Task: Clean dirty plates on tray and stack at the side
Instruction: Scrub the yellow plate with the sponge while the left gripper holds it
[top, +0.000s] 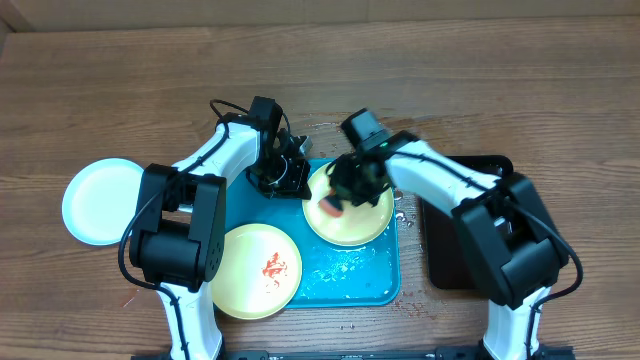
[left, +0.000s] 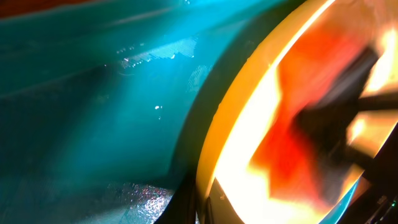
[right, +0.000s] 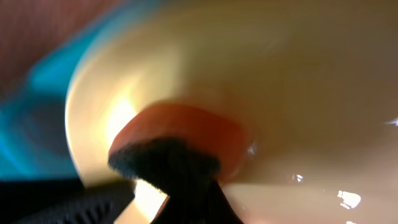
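Observation:
I will next lift my right gripper off the unsmeared plate, move across to the black tray on its right in the overhead view and lower the sponge to release it.
A pale yellow plate sits at the back of the turquoise tray, its left rim raised. My left gripper is shut on that rim, one dark finger under the edge. My right gripper is shut on an orange sponge with a dark scrub side, pressed against the plate's face. The left wrist view shows the sponge as a blur. A second yellow plate with a red smear overlaps the tray's front left edge. A pale blue-white plate lies on the table at the far left.
A black rectangular tray lies on the wooden table right of the turquoise tray, under my right arm. Water droplets glisten on the turquoise tray floor and beside its right rim.

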